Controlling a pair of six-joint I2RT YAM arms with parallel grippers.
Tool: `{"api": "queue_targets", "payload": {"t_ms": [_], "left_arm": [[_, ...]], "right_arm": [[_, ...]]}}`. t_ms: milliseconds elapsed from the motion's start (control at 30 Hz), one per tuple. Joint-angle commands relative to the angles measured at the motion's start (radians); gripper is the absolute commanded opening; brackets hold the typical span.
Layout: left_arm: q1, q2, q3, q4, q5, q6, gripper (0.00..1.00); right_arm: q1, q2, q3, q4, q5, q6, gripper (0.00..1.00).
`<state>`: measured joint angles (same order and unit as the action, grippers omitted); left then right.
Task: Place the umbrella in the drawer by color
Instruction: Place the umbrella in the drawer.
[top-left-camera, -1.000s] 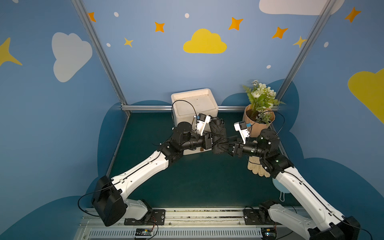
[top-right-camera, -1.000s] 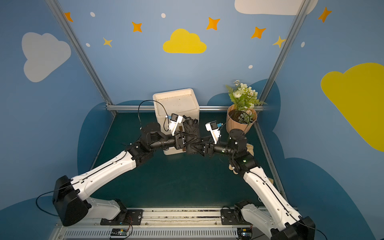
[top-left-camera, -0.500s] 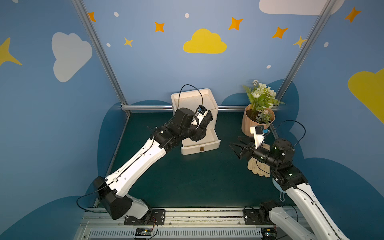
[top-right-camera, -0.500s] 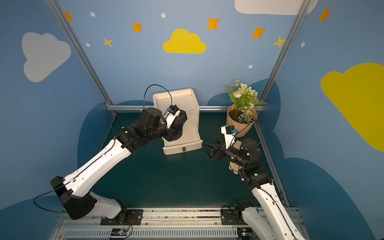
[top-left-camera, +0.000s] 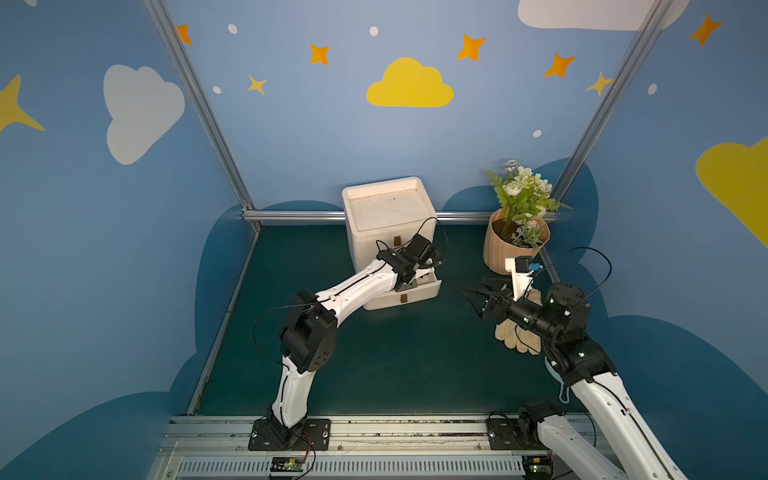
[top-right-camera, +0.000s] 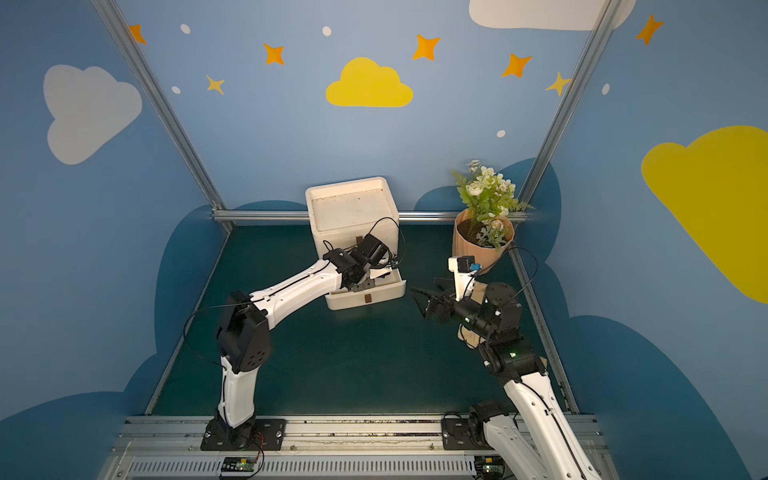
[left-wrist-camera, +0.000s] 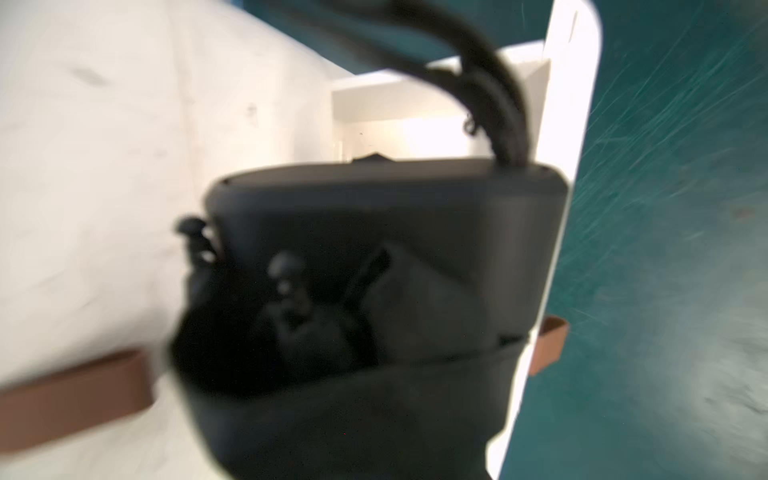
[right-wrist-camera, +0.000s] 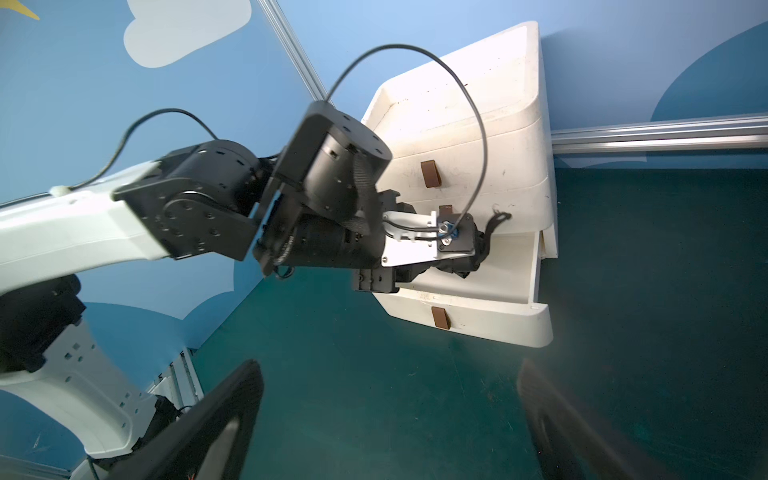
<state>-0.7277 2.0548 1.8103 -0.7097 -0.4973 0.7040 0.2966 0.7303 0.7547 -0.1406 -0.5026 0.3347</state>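
Note:
I will next lower the umbrella (left-wrist-camera: 374, 249) with my left gripper along the cabinet front to the bottom of the open bottom drawer (left-wrist-camera: 432, 137) and release it, as it still hangs above the drawer's bottom.
The black folded umbrella (left-wrist-camera: 374, 249) fills the left wrist view, its cord strap (left-wrist-camera: 490, 83) trailing over the drawer. My left gripper (top-left-camera: 419, 272) (top-right-camera: 380, 272) is shut on the umbrella and reaches into the open bottom drawer (top-left-camera: 419, 291) (top-right-camera: 386, 291) of the white cabinet. From the right wrist, the umbrella (right-wrist-camera: 469, 253) is low inside the drawer (right-wrist-camera: 498, 286), with its loop (right-wrist-camera: 496, 220) hanging against the cabinet front. My right gripper (top-left-camera: 473, 286) (top-right-camera: 423, 285) (right-wrist-camera: 384, 386) hovers open and empty, to the right of the drawer.
The white cabinet (top-left-camera: 386, 208) stands at the back wall, its upper drawer shut with a brown tab (top-left-camera: 397, 241). A potted plant (top-left-camera: 515, 249) is at the back right. Beige gloves (top-left-camera: 515, 336) lie under my right arm, a light blue mask (top-left-camera: 559, 386) nearer the rail.
My right gripper let go of the umbrella, opened wide and drew back to the right. My left arm carried the umbrella to the cabinet and down into the open bottom drawer.

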Motion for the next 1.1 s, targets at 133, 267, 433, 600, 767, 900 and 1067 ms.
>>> {"api": "queue_targets", "payload": {"t_ms": [133, 267, 433, 600, 767, 900, 1067], "left_arm": [[0.033, 0.095, 0.137, -0.006, -0.021, 0.103, 0.21], [0.057, 0.147, 0.183, -0.02, -0.016, 0.1, 0.21], [0.065, 0.179, 0.202, -0.037, -0.008, 0.1, 0.23], [0.075, 0.208, 0.202, -0.045, -0.028, 0.1, 0.24], [0.095, 0.195, 0.188, -0.053, -0.04, 0.087, 0.23], [0.107, 0.148, 0.151, -0.044, -0.035, 0.081, 0.23], [0.114, 0.095, 0.106, -0.025, -0.048, 0.089, 0.23]], "right_arm": [[-0.015, -0.025, -0.033, -0.017, 0.007, 0.007, 0.98], [-0.021, -0.022, -0.038, -0.017, 0.003, 0.009, 0.98], [-0.028, -0.013, -0.043, -0.006, -0.004, 0.016, 0.98], [-0.032, -0.009, -0.043, 0.003, -0.01, 0.02, 0.98], [-0.036, -0.012, -0.047, -0.004, -0.011, 0.016, 0.98], [-0.038, -0.009, -0.054, 0.006, -0.014, 0.021, 0.98], [-0.041, 0.004, -0.064, 0.033, -0.022, 0.043, 0.98]]}}
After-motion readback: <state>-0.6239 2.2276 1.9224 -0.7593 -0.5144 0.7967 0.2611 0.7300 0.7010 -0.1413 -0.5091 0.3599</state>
